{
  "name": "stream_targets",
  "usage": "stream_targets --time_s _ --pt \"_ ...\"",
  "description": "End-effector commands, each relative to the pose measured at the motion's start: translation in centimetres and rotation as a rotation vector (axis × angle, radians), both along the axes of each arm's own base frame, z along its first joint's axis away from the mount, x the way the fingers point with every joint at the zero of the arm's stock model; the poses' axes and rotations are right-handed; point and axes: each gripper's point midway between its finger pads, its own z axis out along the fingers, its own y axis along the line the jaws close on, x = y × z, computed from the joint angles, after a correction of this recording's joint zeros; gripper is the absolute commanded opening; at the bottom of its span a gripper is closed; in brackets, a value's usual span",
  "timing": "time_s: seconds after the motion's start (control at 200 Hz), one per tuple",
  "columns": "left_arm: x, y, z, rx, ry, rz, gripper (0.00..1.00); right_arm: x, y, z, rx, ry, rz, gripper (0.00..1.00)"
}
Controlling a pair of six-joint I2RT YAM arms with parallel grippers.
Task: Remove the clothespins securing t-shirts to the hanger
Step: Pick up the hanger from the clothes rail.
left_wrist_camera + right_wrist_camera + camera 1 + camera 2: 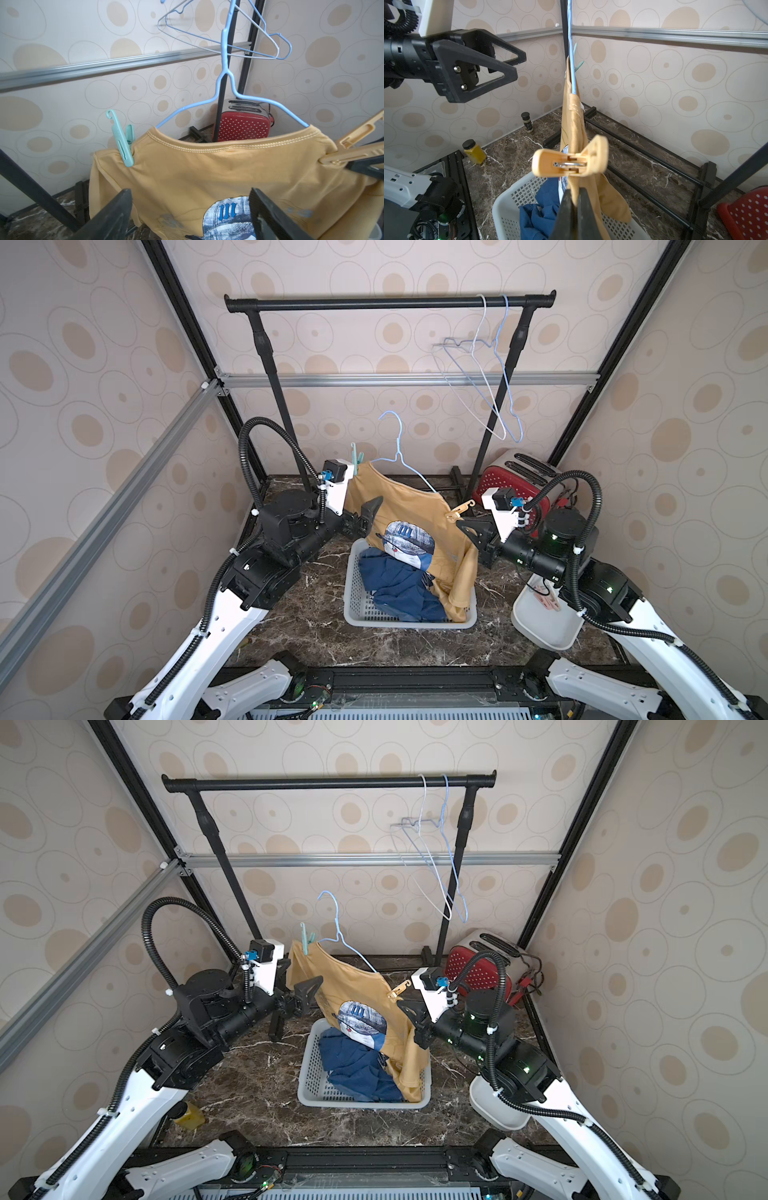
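Note:
I will lower my right gripper a little toward the grey perforated basket next and open it to let go of the shirt fabric, because the basket is below its closed fingers.
A mustard-yellow t-shirt with a blue cartoon print hangs on a light blue hanger over the basket. A teal clothespin clips one shoulder and a tan clothespin clips the other. My right gripper is shut on the shirt fabric just under the tan clothespin. My left gripper stands open in front of the shirt's chest, below the teal clothespin, with nothing between its fingers. Blue clothing lies crumpled in the basket.
A grey perforated basket sits mid-table. Behind it stands a black rack with two bare hangers. A red toaster stands back right. A white tray under my right arm holds pinkish clothespins. A yellow jar stands near the left wall.

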Motion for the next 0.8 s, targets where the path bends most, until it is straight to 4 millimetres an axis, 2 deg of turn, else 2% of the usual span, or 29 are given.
stream_targets --time_s 0.0,0.215,0.486,0.796 --pt "0.2 0.5 3.2 0.071 -0.092 0.018 0.89 -0.2 0.4 1.1 0.029 -0.063 0.027 0.00" --pt "1.3 -1.3 4.9 -0.017 -0.028 -0.018 0.88 -0.1 0.7 -0.5 0.021 -0.053 0.033 0.00" --pt "3.1 -2.9 4.6 -0.052 0.015 -0.028 0.83 -0.3 0.7 -1.7 0.007 -0.044 0.042 0.00" --pt "4.6 -5.0 4.9 -0.100 0.049 -0.072 0.67 -0.5 0.6 -2.5 -0.015 -0.037 0.051 0.00"
